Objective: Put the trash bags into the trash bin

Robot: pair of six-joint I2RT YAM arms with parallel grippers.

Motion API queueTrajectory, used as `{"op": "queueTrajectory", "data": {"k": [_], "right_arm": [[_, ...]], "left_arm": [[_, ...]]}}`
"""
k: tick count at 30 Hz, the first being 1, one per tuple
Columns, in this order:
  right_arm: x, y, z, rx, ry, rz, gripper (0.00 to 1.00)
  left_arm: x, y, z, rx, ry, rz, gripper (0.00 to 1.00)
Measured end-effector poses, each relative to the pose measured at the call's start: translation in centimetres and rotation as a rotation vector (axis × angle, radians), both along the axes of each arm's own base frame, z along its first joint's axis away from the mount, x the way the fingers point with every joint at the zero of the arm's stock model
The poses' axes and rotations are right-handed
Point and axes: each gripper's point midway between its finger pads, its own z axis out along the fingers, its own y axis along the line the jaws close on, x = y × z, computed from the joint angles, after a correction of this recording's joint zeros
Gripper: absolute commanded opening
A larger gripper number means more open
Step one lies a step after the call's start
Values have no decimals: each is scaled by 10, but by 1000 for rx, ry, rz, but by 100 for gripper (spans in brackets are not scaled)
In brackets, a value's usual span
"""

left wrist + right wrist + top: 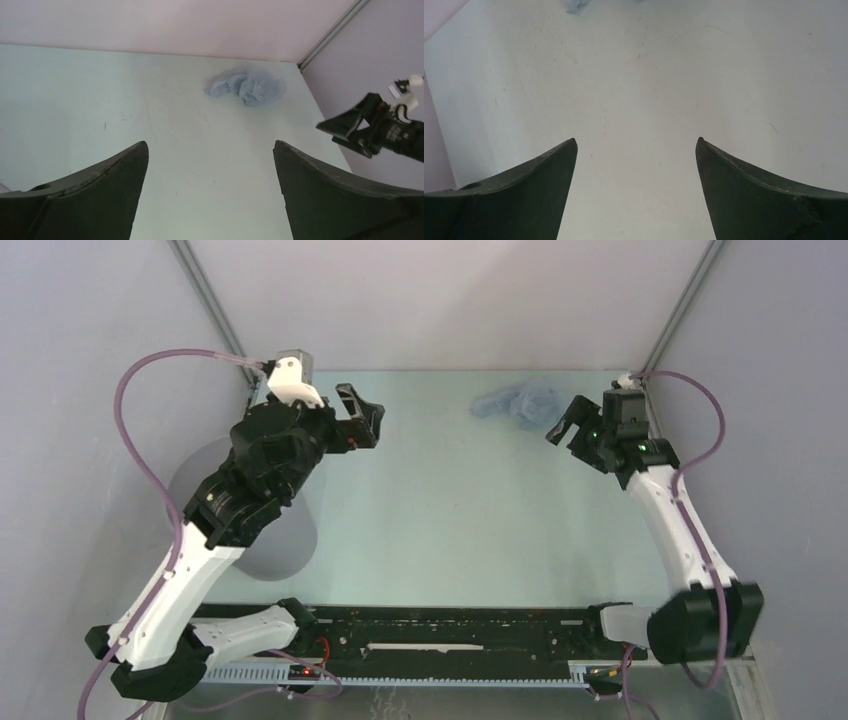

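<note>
Next, my right gripper goes down and outward onto the bulky end (546, 405) (574, 4) of the pale blue trash bag, since that end is closest to its open fingers.
The pale blue trash bag (520, 400) lies crumpled on the table at the far right; it also shows in the left wrist view (247, 86), and a scrap of it sits at the top edge of the right wrist view (575, 6). The grey round trash bin (292, 540) stands at the left, mostly hidden under my left arm. My left gripper (372, 418) is open and empty above the far middle of the table (210, 150), well left of the bag. My right gripper (563, 423) is open and empty just right of and nearer than the bag (636, 145).
Pale walls close the table at the back and both sides, with metal corner posts (690, 300). A black rail (450, 630) runs along the near edge between the arm bases. My right gripper shows at the right of the left wrist view (370, 127).
</note>
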Motion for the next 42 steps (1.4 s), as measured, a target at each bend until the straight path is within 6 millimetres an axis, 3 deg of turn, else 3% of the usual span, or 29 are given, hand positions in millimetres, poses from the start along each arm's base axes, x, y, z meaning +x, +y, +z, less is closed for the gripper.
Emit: {"op": "queueTrajectory", "data": {"k": [6, 9, 14, 19, 25, 28, 32, 42], "right_arm": [[60, 8, -50, 119, 59, 8, 100], [81, 13, -79, 178, 104, 4, 100], [117, 12, -121, 267, 159, -54, 99], [160, 8, -131, 356, 131, -121, 99], [208, 6, -125, 416, 74, -166, 95], [221, 4, -127, 418, 65, -182, 90], [225, 2, -137, 419, 85, -205, 79], [218, 2, -163, 400, 174, -216, 27]], "left_arm": [[11, -13, -25, 33, 15, -31, 100], [16, -24, -27, 76, 0, -85, 100], [38, -36, -48, 217, 33, -147, 100], [56, -23, -61, 286, 63, -148, 100], [48, -16, -50, 299, 20, -173, 100], [43, -15, -45, 304, 0, -187, 100], [42, -14, -43, 323, -13, -192, 100], [37, -8, -38, 339, -38, -185, 100]]}}
